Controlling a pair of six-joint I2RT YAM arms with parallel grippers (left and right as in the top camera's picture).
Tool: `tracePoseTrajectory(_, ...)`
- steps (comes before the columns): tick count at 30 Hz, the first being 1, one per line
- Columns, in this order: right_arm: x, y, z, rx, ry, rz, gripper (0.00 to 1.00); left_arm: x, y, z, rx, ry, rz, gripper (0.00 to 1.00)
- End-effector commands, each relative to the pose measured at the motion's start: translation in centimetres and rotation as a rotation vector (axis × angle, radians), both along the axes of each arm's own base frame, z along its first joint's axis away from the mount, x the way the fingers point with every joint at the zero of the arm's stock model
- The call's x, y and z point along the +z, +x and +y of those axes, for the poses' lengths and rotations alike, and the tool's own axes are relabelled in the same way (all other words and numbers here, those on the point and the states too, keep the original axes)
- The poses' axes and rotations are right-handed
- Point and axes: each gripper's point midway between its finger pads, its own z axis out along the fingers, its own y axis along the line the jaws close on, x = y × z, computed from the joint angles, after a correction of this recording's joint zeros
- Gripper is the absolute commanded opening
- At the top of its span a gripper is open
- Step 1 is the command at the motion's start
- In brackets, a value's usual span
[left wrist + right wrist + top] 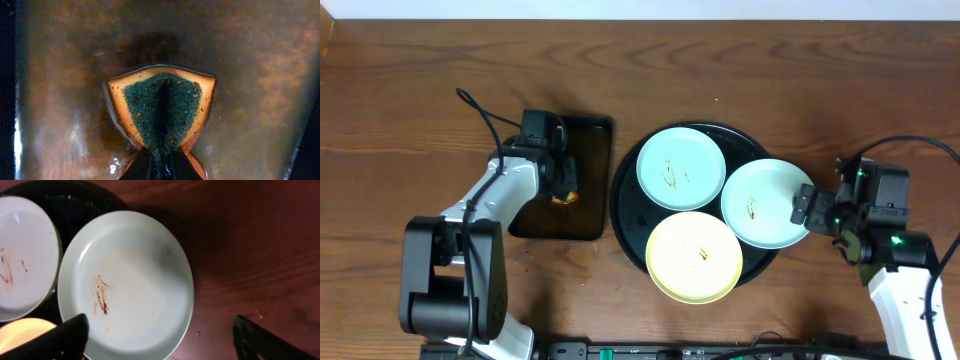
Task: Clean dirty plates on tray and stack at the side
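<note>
I will lower my right gripper onto the overhanging mint-white plate's rim and close it next, since that rim is between its open fingers.
Three dirty plates lie on the round black tray point(625, 205): a mint-white plate point(680, 167) at the back, a second mint-white plate point(765, 203) at the right hanging over the rim, and a pale yellow plate point(693, 256) at the front. Each has small smudges. My right gripper point(807, 208) is open at the right plate's edge; in the right wrist view the fingers point(160, 340) straddle the rim of that plate point(130, 280). My left gripper point(560, 190) is shut on an orange sponge with a green scrub face point(162, 112), held over the rectangular dark tray point(260, 75).
The smaller rectangular dark tray point(582, 225) lies left of the round tray. Bare wood-grain tabletop point(780, 70) runs behind and to the right of the tray. A black cable point(480, 110) loops above the left arm.
</note>
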Motion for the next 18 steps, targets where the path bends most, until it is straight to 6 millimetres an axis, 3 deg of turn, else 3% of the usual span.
tracePoseTrajectory(1,-0.5,0.4,-0.2,0.01,-0.004,0.029,0.82,2.0,0.5,0.1,0.036,-0.002,-0.038,0.08)
tracePoseTrajectory(10,-3.8,2.2,-0.3,0.023,-0.005,0.097,0.65,6.8,-0.2,0.1,0.054,-0.019,-0.131,0.08)
tracePoseTrajectory(18,-6.2,3.5,-0.6,0.019,-0.007,0.132,0.45,8.2,-0.7,-0.2,0.046,-0.041,-0.148,0.08)
